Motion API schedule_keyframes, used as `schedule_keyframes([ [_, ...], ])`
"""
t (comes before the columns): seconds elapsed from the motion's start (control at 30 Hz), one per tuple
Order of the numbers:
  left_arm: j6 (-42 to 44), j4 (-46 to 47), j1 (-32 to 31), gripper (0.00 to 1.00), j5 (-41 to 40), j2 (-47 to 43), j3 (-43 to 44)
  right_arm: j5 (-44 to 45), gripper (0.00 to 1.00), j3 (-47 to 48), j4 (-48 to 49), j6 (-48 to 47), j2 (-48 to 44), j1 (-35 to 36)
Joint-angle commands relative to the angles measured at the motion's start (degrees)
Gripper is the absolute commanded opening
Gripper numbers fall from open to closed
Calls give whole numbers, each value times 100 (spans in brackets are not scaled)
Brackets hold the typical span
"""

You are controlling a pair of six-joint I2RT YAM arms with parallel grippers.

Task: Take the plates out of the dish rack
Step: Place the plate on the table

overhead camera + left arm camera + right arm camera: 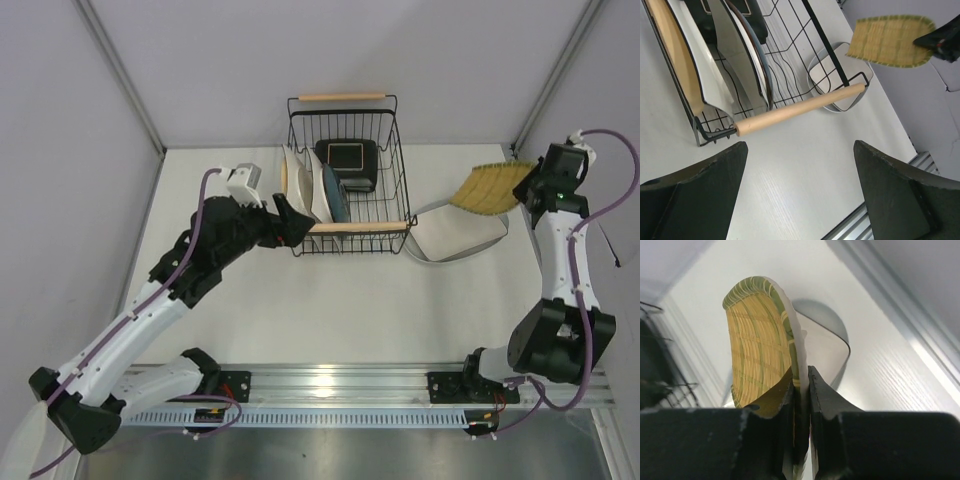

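Note:
I will lower my right gripper, move it toward the rack [343, 97] and put the mustard ribbed plate on top, because that plate still hangs tilted above the grey plate [455, 238].
The black wire dish rack [343, 97] stands at the back of the table. Several plates stand on edge in its left half [296, 180], and a black square dish [348, 155] leans at its back. My left gripper [293, 222] hovers open at the rack's near-left corner, just short of the wooden handle [800, 107], with nothing between its fingers. In the left wrist view a tan plate [670, 50] and white plates [715, 65] show. My right gripper [532, 183] is shut on the rim of the mustard ribbed plate [490, 187], held tilted above a grey plate [455, 238] on the table.
The grey plate [832, 70] lies flat just right of the rack, touching its near-right corner. White walls close in on the left, back and right. A metal rail [340, 385] runs along the near edge, between the arm bases.

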Motion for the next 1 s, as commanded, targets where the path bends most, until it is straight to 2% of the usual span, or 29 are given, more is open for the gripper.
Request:
schedule_keyframes([
  [0.0, -151, 259, 61, 94, 188, -396, -301, -1136, 0, -336, 1074, 135, 51, -345],
  [0.23, -195, 321, 131, 94, 346, -810, -732, -2173, 0, -723, 1893, -304, 473, -442],
  [0.37, -177, 321, 184, 94, 408, -1012, -855, -2894, 0, -811, 2227, -1032, 902, -469],
  [0.5, -213, 400, 202, 94, 549, -1074, -978, -3720, 0, -847, 2587, -1376, 1456, -504],
  [0.67, -239, 400, 219, 94, 575, -1171, -1083, -5027, 0, -811, 2965, -1210, 2125, -705],
  [0.77, -248, 382, 246, 95, 540, -1285, -1136, -5442, 0, -838, 3203, -982, 2406, -855],
  [0.9, -230, 373, 290, 95, 540, -1355, -1145, -5480, 0, -812, 3169, -648, 2714, -1048],
  [0.97, -256, 408, 290, 95, 540, -1320, -1145, -5023, 0, -707, 2549, -708, 2890, -1101],
])
